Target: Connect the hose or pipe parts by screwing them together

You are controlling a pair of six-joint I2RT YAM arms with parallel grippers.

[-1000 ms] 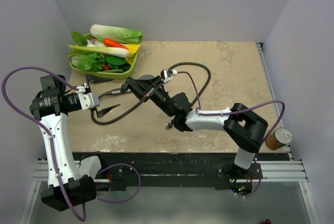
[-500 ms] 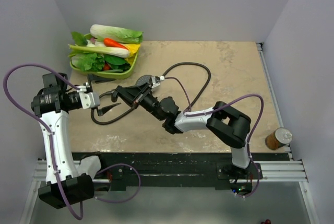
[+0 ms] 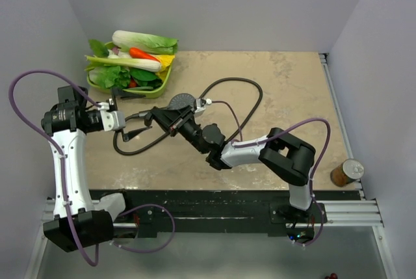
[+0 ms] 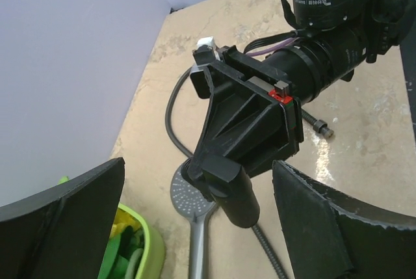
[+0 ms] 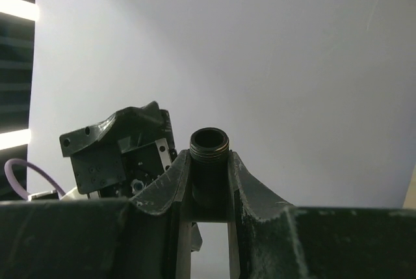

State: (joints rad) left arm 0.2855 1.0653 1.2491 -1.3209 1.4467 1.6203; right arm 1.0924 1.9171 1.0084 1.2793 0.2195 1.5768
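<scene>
To the right of my left gripper in the top view, the pipe piece [image 5: 209, 144] pokes bare from the right gripper, so I should advance that way and straddle it.
My right gripper [image 3: 155, 115] [image 5: 209, 162] is shut on a short dark pipe piece [image 5: 209, 144] [image 4: 237, 198]. The piece's threaded open end sticks out past the fingertips toward the left arm. My left gripper [image 3: 142, 123] [image 4: 195, 217] stands wide open just left of that piece, with nothing between its fingers. The grey shower head [image 3: 181, 101] [image 4: 184, 191] lies face up on the table under the right gripper. The long dark hose [image 3: 253, 93] [image 4: 170, 113] loops across the table, and one end nut [image 4: 323, 129] rests on the surface.
A green basket [image 3: 164, 82] of vegetables sits at the back left, close to the shower head. A can [image 3: 348, 172] stands on the table near its right edge. Walls close in the left, back and right sides.
The right arm has swung left with the pipe piece, bringing it up to the left gripper. The left arm has shifted slightly, and its gripper has stayed open.
</scene>
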